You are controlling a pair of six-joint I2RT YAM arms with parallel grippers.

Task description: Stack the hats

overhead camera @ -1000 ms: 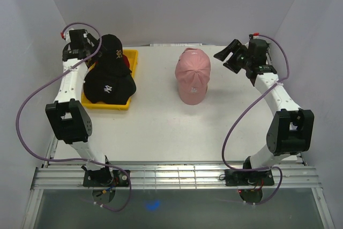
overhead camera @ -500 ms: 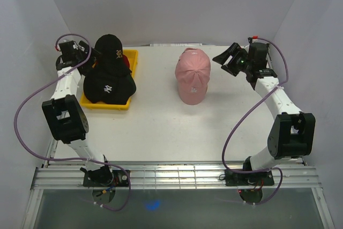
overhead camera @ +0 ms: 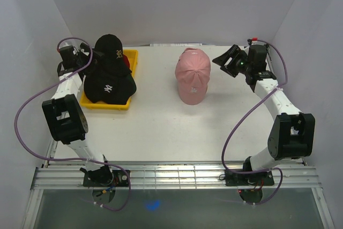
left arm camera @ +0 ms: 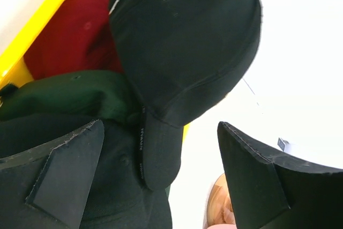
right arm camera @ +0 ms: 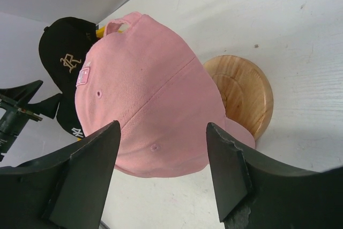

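Observation:
The brim of the gold-emblem black hat sticks out ahead of my open fingers, so my left gripper needs to move toward the right in the top view onto the brim.
A pink hat [overhead camera: 193, 76] sits on the wooden stand [right arm camera: 241, 92] in the middle of the table. In the yellow tray [overhead camera: 131, 57] lies a pile of hats: a black one with a gold emblem [overhead camera: 110, 51] on top, a black one with a white logo [overhead camera: 109, 85] in front, a red one [left arm camera: 69, 36] and a dark green one [left arm camera: 69, 95] underneath. My left gripper [overhead camera: 89, 64] hangs open just left of the pile, its jaws empty. My right gripper [overhead camera: 223, 60] is open to the right of the pink hat [right arm camera: 144, 95], not touching it.
White walls enclose the table on three sides, close behind both arms. The tray stands at the back left, its far edge near the wall. Bare white tabletop [overhead camera: 161, 127] lies between the stand and the arm bases.
My left gripper has swung left and lower, to the left side of the hat pile. My right gripper has edged toward the pink hat, its jaws a little narrower.

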